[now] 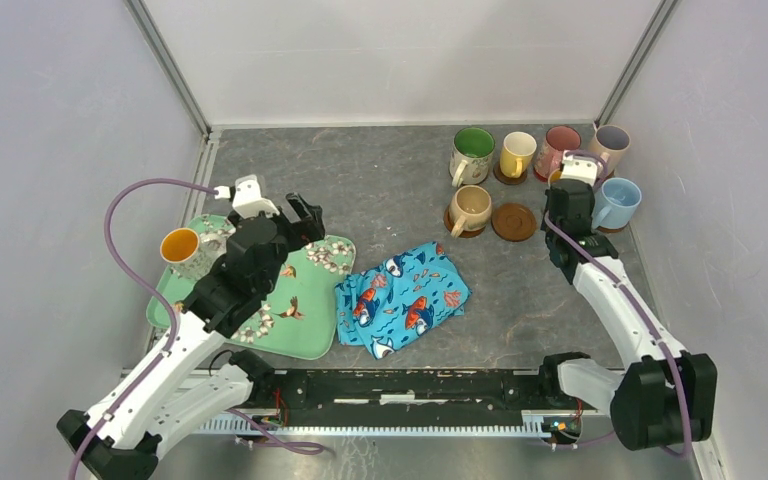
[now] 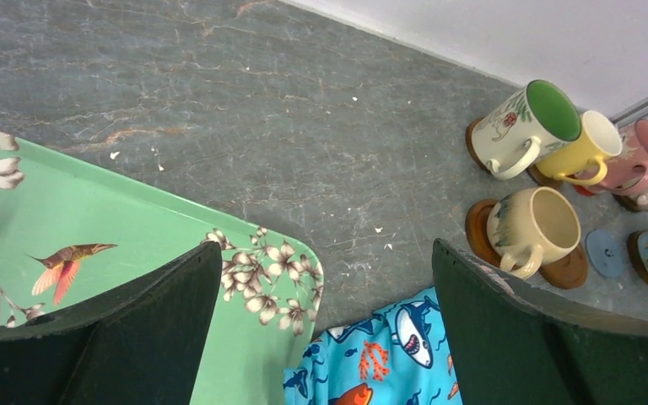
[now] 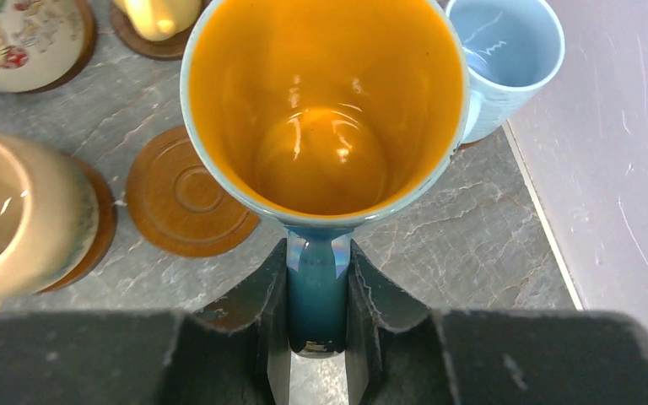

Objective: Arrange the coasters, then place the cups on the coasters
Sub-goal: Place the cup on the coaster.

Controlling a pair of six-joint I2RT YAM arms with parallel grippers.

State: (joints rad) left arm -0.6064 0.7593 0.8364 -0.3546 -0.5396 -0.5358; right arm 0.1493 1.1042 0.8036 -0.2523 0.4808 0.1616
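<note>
The blue-grey coaster (image 2: 605, 253) lies bare below my right gripper, so I need to lower it next, set the orange-lined cup there and release the cup's handle.
My right gripper (image 3: 318, 283) is shut on the teal handle of an upright orange-lined cup (image 3: 325, 110), at the back right between a bare ringed brown coaster (image 3: 187, 202) and the light blue cup (image 3: 506, 51). From above, the right gripper (image 1: 566, 190) hides most of that cup. The green-lined cup (image 1: 473, 150), yellow cup (image 1: 516, 152), pink cup (image 1: 561, 147), lilac-lined cup (image 1: 611, 143) and beige cup (image 1: 471, 207) stand on coasters. A blue-grey coaster (image 2: 605, 253) lies bare. My left gripper (image 2: 325, 253) hangs open and empty above the tray corner. Another orange-lined cup (image 1: 180, 245) stands on the tray.
The green floral tray (image 1: 305, 320) lies front left under my left arm. A crumpled blue fish-print cloth (image 1: 405, 295) lies beside it in the middle front. The right wall (image 3: 624, 169) runs close behind the light blue cup.
</note>
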